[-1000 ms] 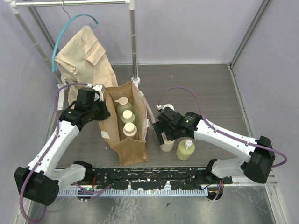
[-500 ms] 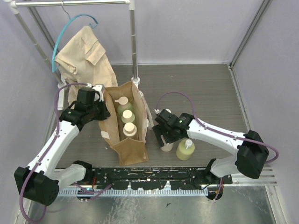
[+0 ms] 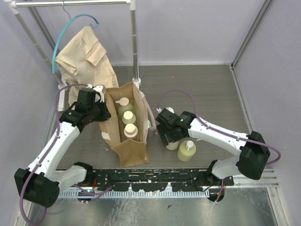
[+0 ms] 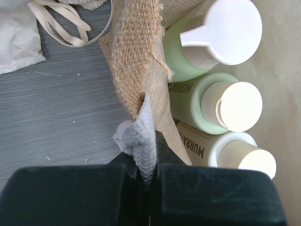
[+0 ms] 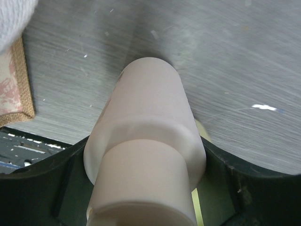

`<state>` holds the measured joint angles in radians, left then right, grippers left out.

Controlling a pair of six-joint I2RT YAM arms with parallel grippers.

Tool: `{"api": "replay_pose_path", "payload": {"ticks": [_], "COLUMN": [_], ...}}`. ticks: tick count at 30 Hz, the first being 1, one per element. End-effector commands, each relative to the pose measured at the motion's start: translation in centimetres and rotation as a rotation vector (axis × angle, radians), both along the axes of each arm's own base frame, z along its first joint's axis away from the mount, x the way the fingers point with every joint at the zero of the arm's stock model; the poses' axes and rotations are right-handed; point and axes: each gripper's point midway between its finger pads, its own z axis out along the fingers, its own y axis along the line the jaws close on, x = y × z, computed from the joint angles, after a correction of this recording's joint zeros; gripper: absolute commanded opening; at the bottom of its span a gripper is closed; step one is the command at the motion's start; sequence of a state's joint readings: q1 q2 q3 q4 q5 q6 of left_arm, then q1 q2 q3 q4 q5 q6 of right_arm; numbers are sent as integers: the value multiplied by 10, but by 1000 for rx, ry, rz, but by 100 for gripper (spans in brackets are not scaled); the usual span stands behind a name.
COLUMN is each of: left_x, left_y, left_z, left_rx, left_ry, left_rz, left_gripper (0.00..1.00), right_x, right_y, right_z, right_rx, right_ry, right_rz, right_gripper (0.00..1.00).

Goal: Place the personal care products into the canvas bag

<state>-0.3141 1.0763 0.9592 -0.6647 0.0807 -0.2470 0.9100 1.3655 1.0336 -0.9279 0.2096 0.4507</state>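
My right gripper will next go up over the side of the bag, because that side is in the way. Then it will lower the bottle into the bag's near end (image 3: 137, 141) and let go of it there.
The tan canvas bag (image 3: 132, 149) stands open left of centre, with three personal care products in it: two green bottles (image 4: 184, 52) (image 4: 188, 101) and a beige one (image 4: 202, 147). My left gripper (image 3: 99, 111) is shut on the whitish strap (image 4: 140, 151) at the bag's left rim. My right gripper (image 3: 170, 137) is shut on a beige-peach bottle (image 5: 146, 117), which stands upright right of the bag, a finger pressed against each side below its wide cap. An olive-green bottle (image 3: 186, 151) stands just right of it on the table.
A beige shirt (image 3: 83, 56) on a teal hanger hangs from a white rack (image 3: 134, 42) behind the bag. A black rail (image 3: 150, 176) runs along the near edge. Walls close the left, back and right sides.
My right gripper has come down over the beige-peach bottle and its jaws have closed on it. The left arm and the bag have not moved.
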Motion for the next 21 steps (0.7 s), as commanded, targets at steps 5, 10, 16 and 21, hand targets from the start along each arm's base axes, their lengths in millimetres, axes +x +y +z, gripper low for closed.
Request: {"api": "replay_pose_path", "payload": {"ticks": [5, 10, 16, 21], "left_x": [-7, -7, -7, -7], "left_y": [3, 2, 3, 4], "left_z": [-11, -10, -11, -12], "left_rx": [13, 10, 19, 21], "left_ry": [36, 37, 38, 42], "left_rz": [-4, -4, -3, -2], "left_gripper": [0, 0, 0, 0], "right_x": [75, 89, 92, 72], "right_y": [-1, 26, 61, 110], "right_z": [163, 230, 276, 302], "right_rx": [77, 204, 239, 368], "right_ry": [-440, -536, -612, -635], "right_rz": [-94, -45, 29, 156], "right_gripper": [1, 1, 1, 1]}}
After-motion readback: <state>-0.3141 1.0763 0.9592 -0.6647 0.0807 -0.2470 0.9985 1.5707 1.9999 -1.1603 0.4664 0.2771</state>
